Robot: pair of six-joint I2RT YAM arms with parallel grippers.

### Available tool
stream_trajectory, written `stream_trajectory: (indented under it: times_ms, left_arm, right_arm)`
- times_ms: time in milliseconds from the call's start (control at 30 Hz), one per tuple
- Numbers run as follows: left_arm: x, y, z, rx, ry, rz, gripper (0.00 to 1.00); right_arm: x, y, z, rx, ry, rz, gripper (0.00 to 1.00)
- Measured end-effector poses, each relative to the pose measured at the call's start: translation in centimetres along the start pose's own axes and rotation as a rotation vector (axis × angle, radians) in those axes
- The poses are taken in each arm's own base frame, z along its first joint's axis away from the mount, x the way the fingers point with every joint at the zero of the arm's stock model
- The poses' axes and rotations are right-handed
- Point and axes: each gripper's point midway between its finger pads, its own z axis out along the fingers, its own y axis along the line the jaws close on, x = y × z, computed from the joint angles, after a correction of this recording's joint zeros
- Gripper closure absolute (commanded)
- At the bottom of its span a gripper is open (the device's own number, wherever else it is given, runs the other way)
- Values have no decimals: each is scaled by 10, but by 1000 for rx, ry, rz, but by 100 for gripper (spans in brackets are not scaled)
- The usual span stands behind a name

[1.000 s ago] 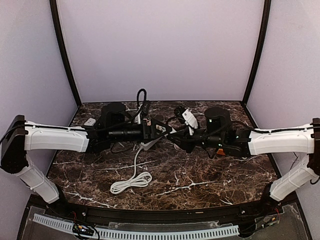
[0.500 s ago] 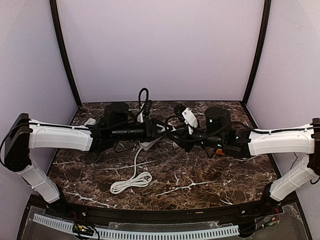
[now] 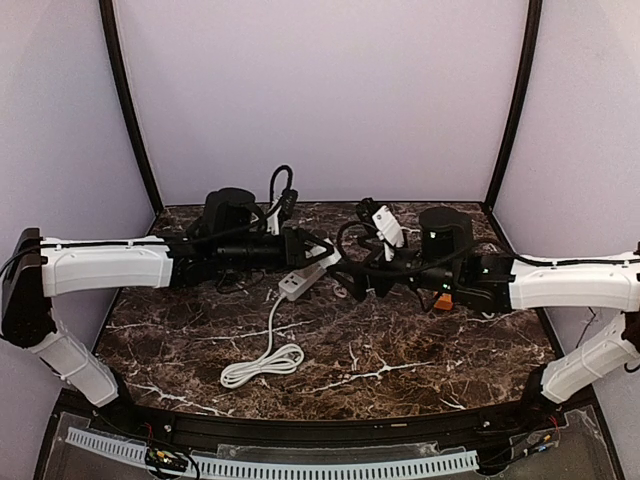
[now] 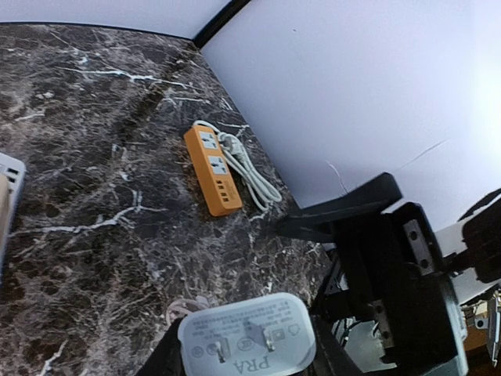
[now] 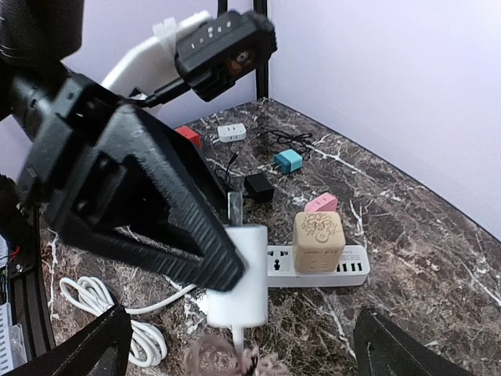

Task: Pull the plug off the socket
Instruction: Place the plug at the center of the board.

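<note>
My left gripper will first carry the free plug outward, away from my right gripper, to get it down onto the marble beyond the pink adapter.
The plug [image 5: 239,276], a white charger block with a pinkish cable hanging from it, is off the socket and in the air. My left gripper [image 4: 246,345] is shut on it, its bare prongs facing the left wrist camera. The socket, a white power strip [image 5: 344,265], lies on the marble below with a tan cube adapter [image 5: 318,240] plugged in. From above, the left gripper [image 3: 322,256] meets the right gripper [image 3: 352,283] near the strip [image 3: 293,287]. My right gripper [image 5: 243,352] stands wide open just short of the plug, nothing between its fingers.
An orange power strip [image 4: 213,169] with a coiled cord lies toward the right wall. Small adapters sit to the left of the white strip: pink [image 5: 321,204], black [image 5: 258,186], teal [image 5: 288,161], white [image 5: 232,131], red [image 5: 188,135]. The strip's white cord [image 3: 262,365] coils at the front.
The left gripper closed on the plug, then the right gripper opened and let it go. Both arms shifted slightly toward the back wall.
</note>
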Motion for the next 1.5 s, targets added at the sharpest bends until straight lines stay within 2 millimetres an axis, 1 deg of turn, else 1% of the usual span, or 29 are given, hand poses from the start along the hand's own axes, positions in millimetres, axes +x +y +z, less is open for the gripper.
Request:
stream_trajectory:
  times_ms: [100, 167, 233, 300, 367, 400, 467, 533, 600, 633, 767, 867, 1033, 1100, 1200, 1267, 1367, 1433, 1500]
  left_arm:
    - [-20, 22, -14, -80, -27, 1, 98]
    - [-42, 44, -28, -165, -52, 2, 98]
    - [-70, 62, -45, -256, -81, 8, 98]
    - [-98, 74, -63, -338, -122, 28, 98]
    - [-123, 84, -82, -423, -154, 61, 97]
    - [-131, 89, -87, -458, -163, 79, 97]
    - [-146, 99, -93, -537, -163, 115, 98]
    - [-154, 115, -92, -614, -138, 147, 98]
    - [-156, 140, -86, -698, -94, 170, 98]
    - [-154, 154, -82, -739, -64, 178, 98]
    - [-144, 202, -65, -846, 53, 200, 98]
    - [-143, 229, -52, -893, 120, 218, 98]
    - [-149, 257, -32, -915, 165, 236, 97]
    - [-146, 267, -24, -914, 186, 240, 96]
    - [-137, 281, -13, -912, 222, 238, 95]
    - [-132, 293, -6, -914, 243, 235, 89]
    - [-119, 308, 4, -913, 279, 234, 84]
    - [-115, 314, 9, -905, 285, 235, 81]
    - [-116, 315, 12, -901, 280, 241, 73]
  right_arm:
    - [-18, -2, -14, 15, -50, -1, 1]
    - [-29, -4, -24, 24, -82, -1, 1]
    - [-33, -4, -31, 28, -99, -1, 1]
    - [-30, -5, -36, 34, -96, -1, 1]
    - [-21, -6, -39, 40, -78, 0, 1]
    - [-15, -7, -39, 42, -64, 1, 1]
    - [-5, -8, -40, 46, -40, 2, 1]
    - [1, -8, -41, 47, -23, 4, 1]
    - [3, -8, -41, 47, -17, 5, 1]
    - [3, -8, -41, 47, -18, 5, 1]
    - [3, -9, -41, 48, -18, 6, 1]
    - [3, -9, -41, 49, -17, 9, 1]
    - [5, -9, -41, 48, -13, 10, 1]
    - [7, -9, -41, 47, -9, 12, 1]
    - [8, -9, -41, 46, -6, 13, 1]
    - [8, -9, -40, 45, -5, 14, 1]
    - [9, -7, -40, 35, -4, 19, 1]
    - [9, -6, -40, 29, -2, 22, 1]
    - [11, -6, -38, 27, 5, 25, 1]
